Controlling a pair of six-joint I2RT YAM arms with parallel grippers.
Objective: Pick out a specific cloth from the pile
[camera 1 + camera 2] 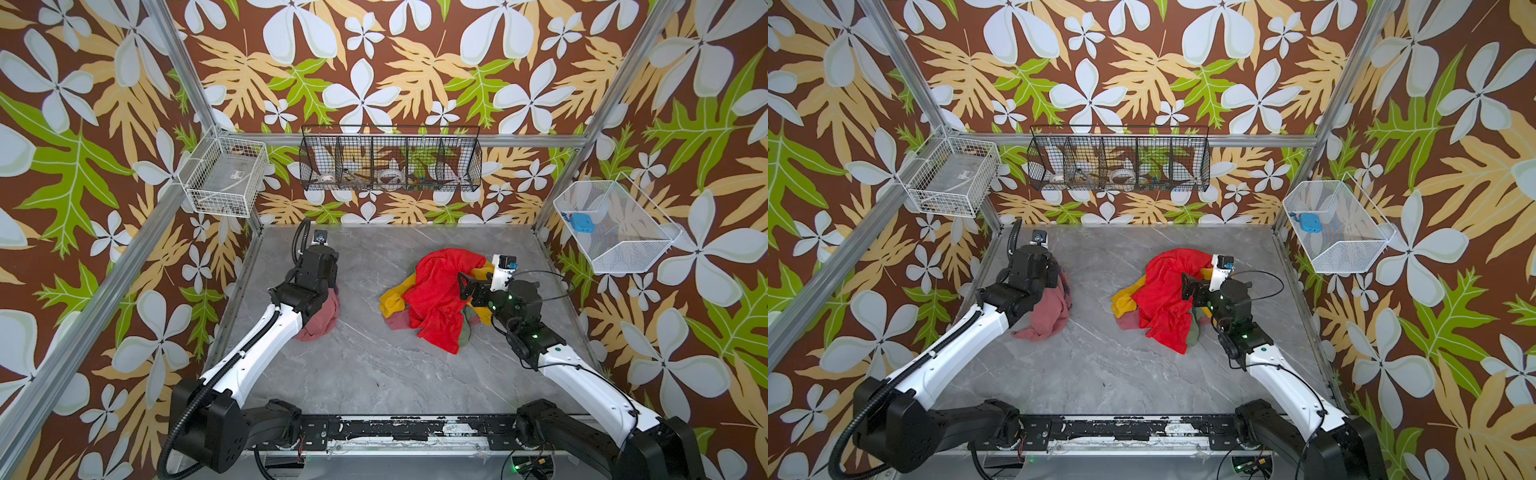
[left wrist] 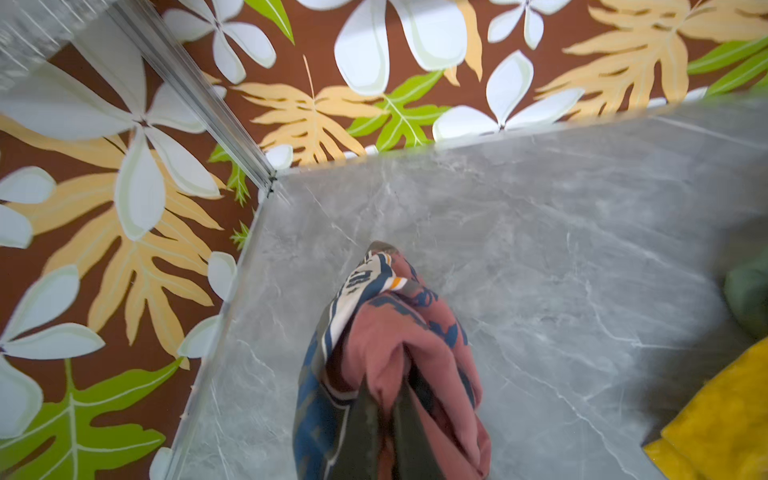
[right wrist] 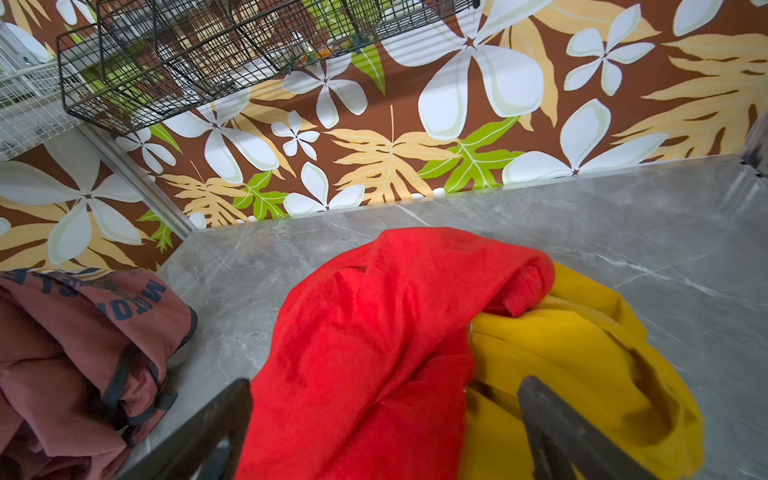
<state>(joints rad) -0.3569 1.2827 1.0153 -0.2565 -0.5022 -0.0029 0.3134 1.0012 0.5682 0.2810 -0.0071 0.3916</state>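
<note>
My left gripper lowers backward next and releases the fold, clear of the pile. Bare tabletop by the lower folds lies below and back of my left gripper.
The cloth [image 1: 322, 320] [image 1: 1052, 311], dusty pink with dark blue lettering, hangs bunched at the left of the table, its lower folds resting on the surface, apart from the pile. In the left wrist view my left gripper [image 2: 388, 415] is shut on a fold of the cloth [image 2: 395, 332]. In both top views the wrist hides those fingers. The pile [image 1: 436, 299] [image 1: 1163, 299] lies right of centre, with a big red cloth [image 3: 374, 332] over yellow ones [image 3: 582, 353]. My right gripper [image 3: 386, 415] [image 1: 467, 286] is open over the pile, holding nothing. Its fingers straddle the red cloth.
The grey marble table [image 1: 374, 365] is walled by flower-patterned panels and metal posts. A white wire basket [image 1: 224, 174] hangs at back left, a black wire basket [image 1: 390, 158] on the back wall and a white mesh basket [image 1: 615, 224] on the right wall.
</note>
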